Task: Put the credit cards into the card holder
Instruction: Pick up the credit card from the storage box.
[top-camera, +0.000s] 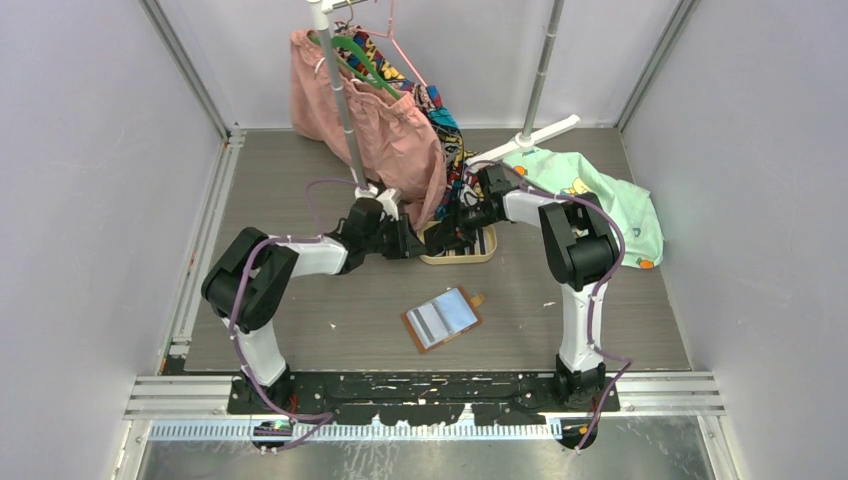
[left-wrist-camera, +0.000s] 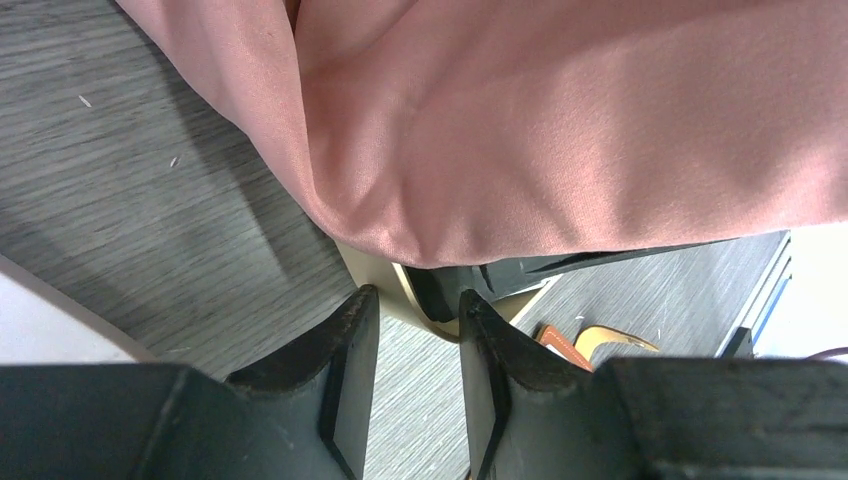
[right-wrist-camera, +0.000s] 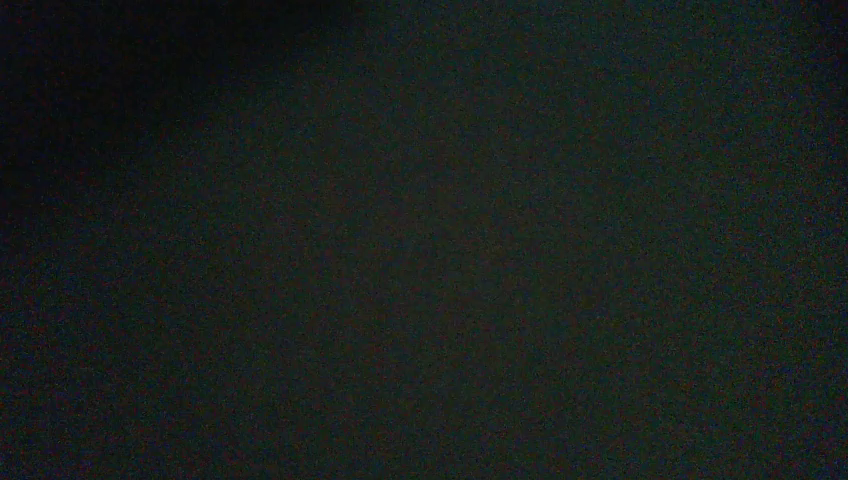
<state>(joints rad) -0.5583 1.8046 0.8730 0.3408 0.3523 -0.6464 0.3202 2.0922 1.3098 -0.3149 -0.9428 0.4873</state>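
Observation:
As my right wrist view is black, I should draw my right gripper to the right in the top view and close on the dark cards in the tray.
The card holder (top-camera: 441, 318) lies open on the table in front of the arms, tan leather with greyish pockets; its brown edge shows in the left wrist view (left-wrist-camera: 558, 343). Dark credit cards (top-camera: 481, 244) lie in the oval beige tray (top-camera: 462, 260), partly hidden by the grippers. My left gripper (top-camera: 411, 243) is at the tray's left end, shut on its rim (left-wrist-camera: 417, 300). My right gripper (top-camera: 447, 234) reaches into the tray from the right; its jaws are hidden and the right wrist view is black.
A pink garment (top-camera: 372, 120) hangs from a rack pole (top-camera: 340, 95) just behind the tray and drapes over it (left-wrist-camera: 560, 120). A patterned cloth (top-camera: 440, 110) hangs beside it. A mint-green garment (top-camera: 590, 190) lies at the back right.

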